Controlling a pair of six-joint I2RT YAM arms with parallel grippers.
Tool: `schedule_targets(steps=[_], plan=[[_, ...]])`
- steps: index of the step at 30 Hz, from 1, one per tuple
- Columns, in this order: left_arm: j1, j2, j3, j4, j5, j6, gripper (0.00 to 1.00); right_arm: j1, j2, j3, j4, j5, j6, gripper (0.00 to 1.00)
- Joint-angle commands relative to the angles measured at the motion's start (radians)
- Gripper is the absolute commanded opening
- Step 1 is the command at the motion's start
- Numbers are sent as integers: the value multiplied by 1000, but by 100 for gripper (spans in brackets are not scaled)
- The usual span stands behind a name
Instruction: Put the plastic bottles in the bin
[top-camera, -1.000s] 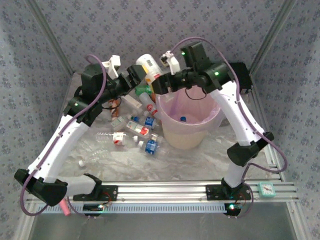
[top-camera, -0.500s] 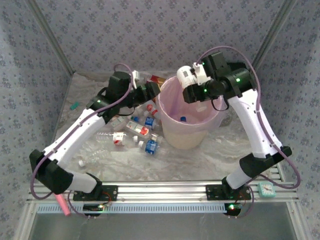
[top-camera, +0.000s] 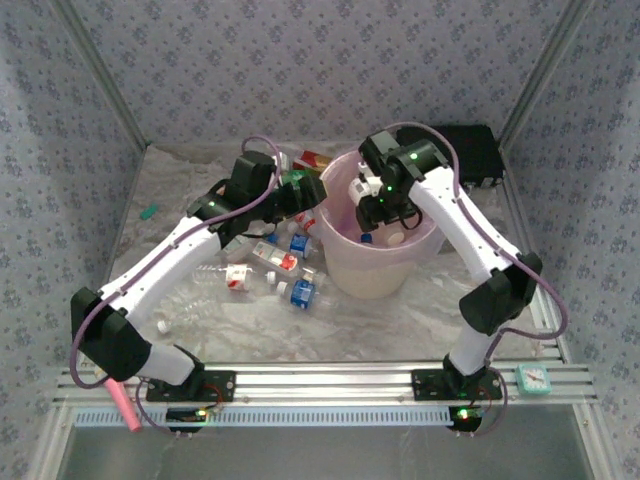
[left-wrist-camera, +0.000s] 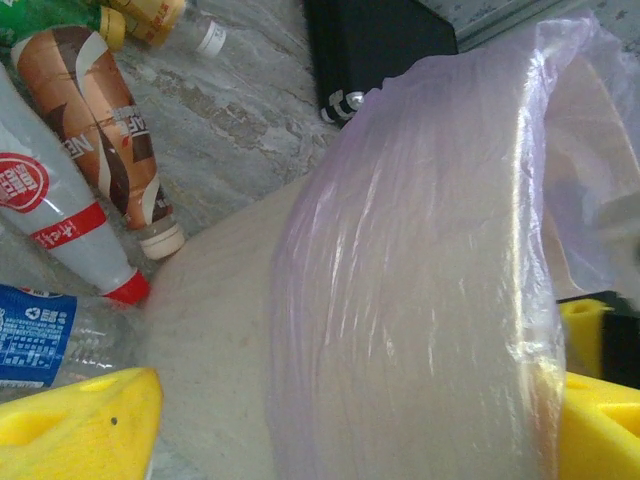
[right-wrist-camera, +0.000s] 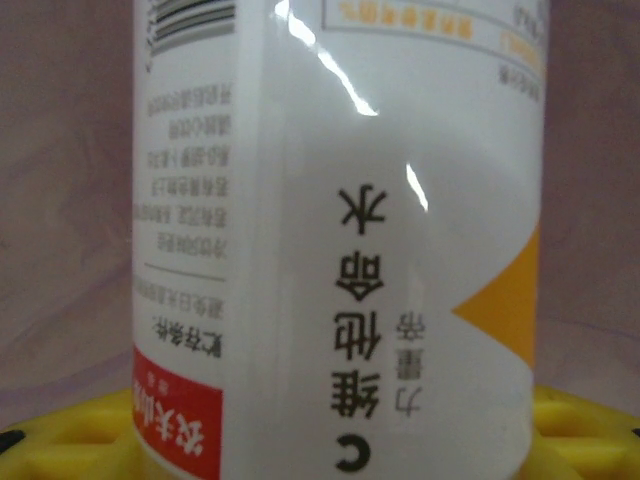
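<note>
The white bottle is already inside the bin's rim. I will next move my right gripper deeper down into the bin (top-camera: 380, 275), toward the small bottles inside, and let go of the white bottle.
The bin (top-camera: 380, 275), a cream bucket lined with a pink bag, stands mid-table. My right gripper (top-camera: 372, 205) reaches down inside it, shut on a white bottle (top-camera: 358, 188). In the right wrist view that bottle (right-wrist-camera: 340, 250), with its red and orange label, stands between my yellow fingers (right-wrist-camera: 70, 435). My left gripper (top-camera: 305, 200) is open at the bin's left rim. Its yellow fingertips (left-wrist-camera: 80, 420) are spread wide, with the bin's wall (left-wrist-camera: 400, 300) close ahead. Several plastic bottles (top-camera: 285, 260) lie on the table left of the bin. One blue-capped bottle (top-camera: 367, 238) lies inside.
A brown bottle (left-wrist-camera: 100, 110), a white red-capped one (left-wrist-camera: 50, 200) and a blue-labelled one (left-wrist-camera: 30, 335) lie just left of my left fingers. A black case (top-camera: 470, 150) sits behind the bin. A pink stick (top-camera: 127, 410) lies at the front left rail.
My right arm has swung over the rim and lowered the white bottle into the bin. My left arm has come down and stretched toward the bin's left side.
</note>
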Motion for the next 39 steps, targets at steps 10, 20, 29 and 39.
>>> schedule_targets(steps=[10, 20, 29, 39], plan=[[-11, 11, -31, 2, -17, -4, 87, 2, 25, -262, 233, -45, 46, 49], [-14, 6, -27, -16, -43, -4, 87, 2, 44, -361, 318, -40, 58, 67], [-23, 16, 13, -47, -58, 8, 87, 7, -16, -302, 261, -15, 51, 90], [36, -93, 61, -190, -217, 20, 100, 5, -103, -116, 155, 24, 8, 96]])
